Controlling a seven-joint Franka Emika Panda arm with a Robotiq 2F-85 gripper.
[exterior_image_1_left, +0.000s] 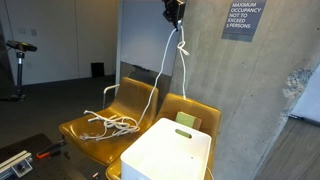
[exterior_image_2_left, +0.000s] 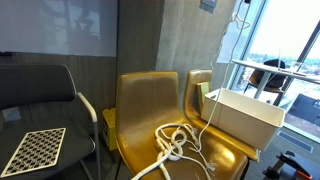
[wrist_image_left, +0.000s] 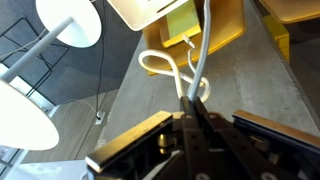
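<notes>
The white box is well below my gripper, so I will move my gripper down with the pinched rope over the box's open inside and let go of the rope there.
My gripper (exterior_image_1_left: 175, 14) is high up near the top of the concrete wall, shut on a white rope (exterior_image_1_left: 165, 60). The rope hangs down from it to a tangled heap (exterior_image_1_left: 110, 123) on the seat of a yellow chair (exterior_image_1_left: 120, 105). In an exterior view the rope (exterior_image_2_left: 214, 90) runs down to the heap (exterior_image_2_left: 172, 145) on the yellow chair seat (exterior_image_2_left: 150, 110); the gripper is at the top edge (exterior_image_2_left: 243, 3). In the wrist view the closed fingers (wrist_image_left: 193, 95) pinch the rope (wrist_image_left: 197, 60), which loops just beyond the fingertips.
A white box (exterior_image_1_left: 170, 152) sits on a second yellow chair (exterior_image_1_left: 195, 110), also seen in an exterior view (exterior_image_2_left: 245, 115). A black chair (exterior_image_2_left: 40, 95) and a checkered board (exterior_image_2_left: 32, 150) stand beside the yellow chairs. A grey sign (exterior_image_1_left: 243, 18) hangs on the concrete wall.
</notes>
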